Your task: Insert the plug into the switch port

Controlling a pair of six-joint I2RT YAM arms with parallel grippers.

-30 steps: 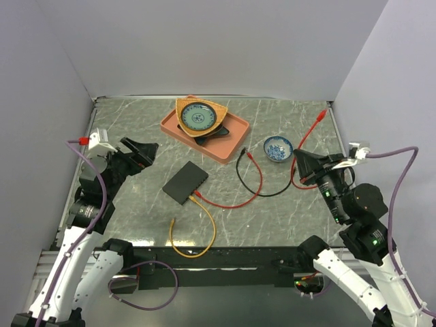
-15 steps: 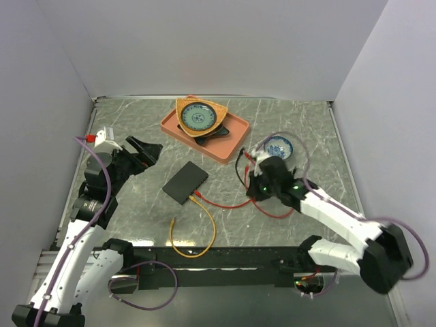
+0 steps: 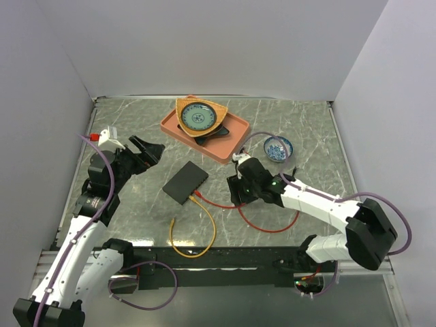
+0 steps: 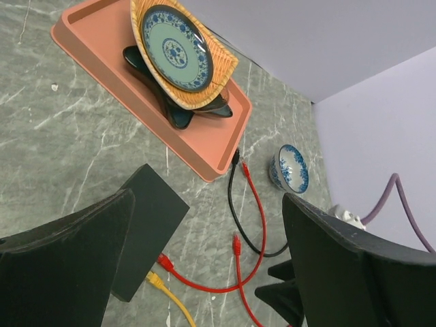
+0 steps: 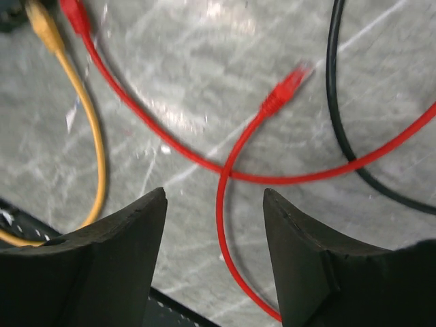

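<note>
Next, the right gripper lowers and turns onto the red cable just behind the loose plug, since that plug slants to the right in the wrist view.
The black switch (image 3: pixel 185 182) lies flat at mid-table; its port row is too small to make out. A red plug (image 4: pixel 165 261) and a yellow plug (image 4: pixel 155 278) sit against its near edge. A loose red plug (image 5: pixel 286 86) lies on the table to the right, its red cable (image 5: pixel 225 204) running between my right gripper's spread fingers. The right gripper (image 3: pixel 235 191) hovers low over that cable, open, gripping nothing. To the left of the switch, my left gripper (image 3: pixel 146 150) is raised and open, and it is empty.
An orange tray (image 3: pixel 235 133) with stacked plates stands behind the switch. A small blue bowl (image 3: pixel 278 148) is at the right. A black cable (image 4: pixel 229 204) and a yellow cable (image 3: pixel 214 231) lie on the table. Walls close in on three sides.
My right arm swung in from the right edge to the middle of the table and its jaws opened. The red cable it carried now lies looped on the table. The left arm barely shifted.
</note>
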